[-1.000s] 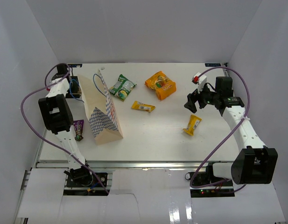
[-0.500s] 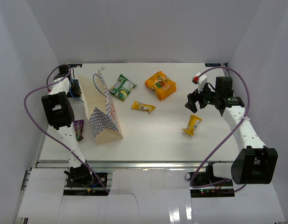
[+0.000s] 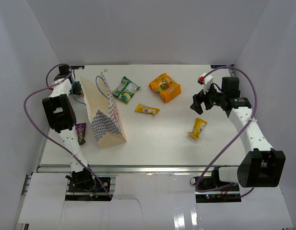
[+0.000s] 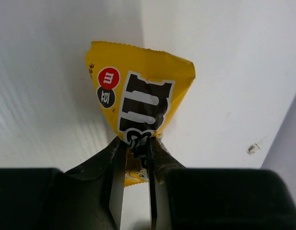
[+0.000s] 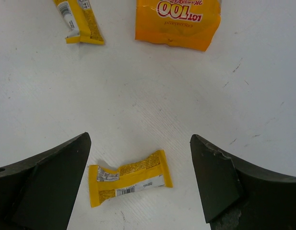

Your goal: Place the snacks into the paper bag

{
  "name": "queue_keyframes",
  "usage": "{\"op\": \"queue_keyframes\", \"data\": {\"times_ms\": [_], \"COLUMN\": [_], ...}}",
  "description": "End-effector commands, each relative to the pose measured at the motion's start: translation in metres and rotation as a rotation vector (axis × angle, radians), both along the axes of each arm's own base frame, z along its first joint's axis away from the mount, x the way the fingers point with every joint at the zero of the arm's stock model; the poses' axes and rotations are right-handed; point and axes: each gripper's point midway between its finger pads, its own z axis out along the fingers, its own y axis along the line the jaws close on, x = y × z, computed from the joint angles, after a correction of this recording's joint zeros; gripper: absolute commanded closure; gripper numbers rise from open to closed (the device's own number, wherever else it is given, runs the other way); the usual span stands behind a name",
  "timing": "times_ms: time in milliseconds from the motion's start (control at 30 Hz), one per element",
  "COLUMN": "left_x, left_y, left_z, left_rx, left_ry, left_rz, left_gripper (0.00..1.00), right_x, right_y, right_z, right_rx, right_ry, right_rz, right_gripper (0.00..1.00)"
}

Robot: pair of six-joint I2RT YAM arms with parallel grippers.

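Note:
My left gripper holds the yellow packet still outside the paper bag, so I will raise it, tilt it upward and release over the paper bag's opening (image 3: pixel 94 89).
My left gripper (image 4: pixel 136 143) is shut on the lower end of a yellow packet (image 4: pixel 138 96) with black-and-white lettering, which lies on the white table. In the top view this gripper (image 3: pixel 76 89) is at the far left, behind the paper bag (image 3: pixel 103 115), which stands upright. My right gripper (image 5: pixel 139 139) hangs open above a small yellow wrapper (image 5: pixel 130 178), with nothing between its fingers. Seen from above, the right gripper (image 3: pixel 198 102) is beyond that wrapper (image 3: pixel 198 128). The orange bag (image 3: pixel 165 87), the green-white packet (image 3: pixel 125 89) and the yellow-brown candy bar (image 3: pixel 147 109) lie mid-table.
A dark purple candy bar (image 3: pixel 80 133) lies left of the paper bag, under the left arm. The right wrist view also shows the orange bag (image 5: pixel 179 21) and the yellow-brown bar (image 5: pixel 79 21) farther off. White walls close in the table on three sides.
The left jaws have closed onto the yellow packet behind the bag. The right gripper has shifted slightly away from the near edge and stays open.

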Motion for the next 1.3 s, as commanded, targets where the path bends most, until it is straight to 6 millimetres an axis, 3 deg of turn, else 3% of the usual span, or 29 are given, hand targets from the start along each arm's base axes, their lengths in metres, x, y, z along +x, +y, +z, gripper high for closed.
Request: {"op": "queue_keyframes", "data": {"times_ms": [0,33,100,133,233,267,333,367,467,500,567,633,667,700,767,800,933,1033,1267], "left_x": [0.031,0.033,0.035,0.028,0.017,0.009,0.0,-0.01,-0.024,-0.038,-0.066,-0.087,-0.114,-0.123,-0.145,-0.165,-0.202,-0.213,-0.216], "left_y": [0.016,0.015,0.013,0.014,0.013,0.01,0.006,0.001,-0.017,-0.032,-0.051,-0.063,-0.073,-0.079,-0.091,-0.103,-0.12,-0.13,-0.148], "left_z": [0.117,0.149,0.183,0.212,0.249,0.273,0.298,0.322,0.366,0.391,0.421,0.435,0.459,0.448,0.449,0.447,0.431,0.407,0.381], "left_rx": [0.176,0.23,0.306,0.352,0.454,0.497,0.535,0.567,0.627,0.666,0.722,0.746,0.78,0.773,0.778,0.769,0.764,0.737,0.681], "left_ry": [-0.229,-0.28,-0.342,-0.381,-0.426,-0.462,-0.502,-0.543,-0.634,-0.683,-0.741,-0.775,-0.83,-0.819,-0.839,-0.864,-0.864,-0.824,-0.795], "left_rz": [-0.115,-0.162,-0.205,-0.208,-0.258,-0.277,-0.299,-0.32,-0.371,-0.411,-0.457,-0.485,-0.5,-0.526,-0.557,-0.602,-0.676,-0.731,-0.827], "left_gripper": [0.77,0.79,0.8,0.8,0.8,0.81,0.81,0.82,0.82,0.82,0.82,0.82,0.82,0.82,0.82,0.82,0.82,0.82,0.83], "right_x": [0.008,0.008,0.006,0.006,0.003,0.002,0.0,0.0,-0.002,-0.002,-0.003,-0.004,-0.005,-0.005,-0.006,-0.006,-0.006,-0.007,-0.01], "right_y": [0.004,0.004,0.004,0.005,0.007,0.007,0.008,0.009,0.009,0.01,0.01,0.01,0.01,0.011,0.012,0.013,0.016,0.019,0.023], "right_z": [0.022,0.022,0.022,0.022,0.024,0.025,0.026,0.028,0.031,0.033,0.035,0.035,0.035,0.035,0.036,0.036,0.036,0.037,0.035], "right_rx": [0.021,0.023,0.023,0.023,0.031,0.031,0.03,0.028,0.024,0.022,0.016,0.012,0.01,0.009,0.007,0.007,0.009,0.016,0.028], "right_ry": [-0.051,-0.051,-0.049,-0.051,-0.053,-0.055,-0.059,-0.065,-0.076,-0.085,-0.094,-0.096,-0.097,-0.098,-0.103,-0.102,-0.103,-0.102,-0.095], "right_rz": [0.02,0.021,0.025,0.029,0.038,0.04,0.044,0.045,0.048,0.049,0.05,0.052,0.051,0.054,0.055,0.058,0.069,0.08,0.091], "right_gripper": [0.1,0.1,0.1,0.1,0.1,0.1,0.1,0.1,0.1,0.1,0.1,0.1,0.1,0.1,0.1,0.1,0.1,0.1,0.1]}}
